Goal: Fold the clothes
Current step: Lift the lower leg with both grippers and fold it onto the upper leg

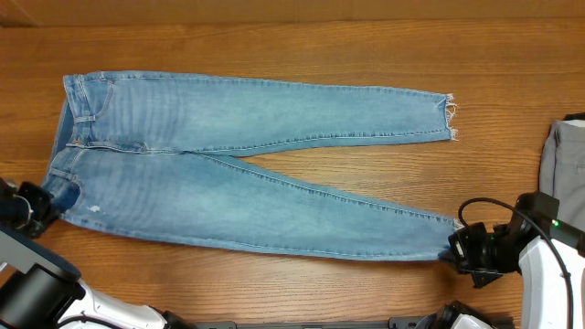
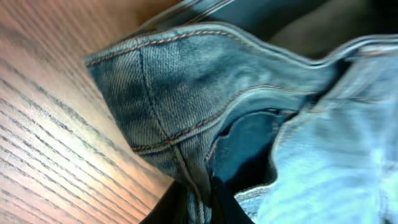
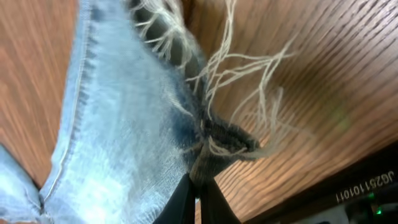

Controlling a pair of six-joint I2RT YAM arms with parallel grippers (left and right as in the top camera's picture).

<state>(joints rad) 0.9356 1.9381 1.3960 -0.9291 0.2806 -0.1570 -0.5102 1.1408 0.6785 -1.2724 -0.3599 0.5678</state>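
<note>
My right gripper lifts the frayed hem next, carries it outward over the far leg's hem (image 1: 447,117) and brings it down to release, since the legs lie apart.
The light blue jeans (image 1: 238,183) lie flat across the table, waistband at the left, both legs running right with frayed hems. My left gripper (image 1: 41,208) is at the near corner of the waistband and is shut on it; the left wrist view shows the waistband seam (image 2: 186,112) pinched between my fingers (image 2: 199,202). My right gripper (image 1: 454,247) is at the near leg's hem and is shut on it; the right wrist view shows the frayed hem corner (image 3: 217,140) clamped in my fingers (image 3: 198,196), loose threads hanging.
A plain grey garment (image 1: 565,169) lies at the right edge of the wooden table (image 1: 274,55). A black bar runs along the front edge (image 1: 320,322).
</note>
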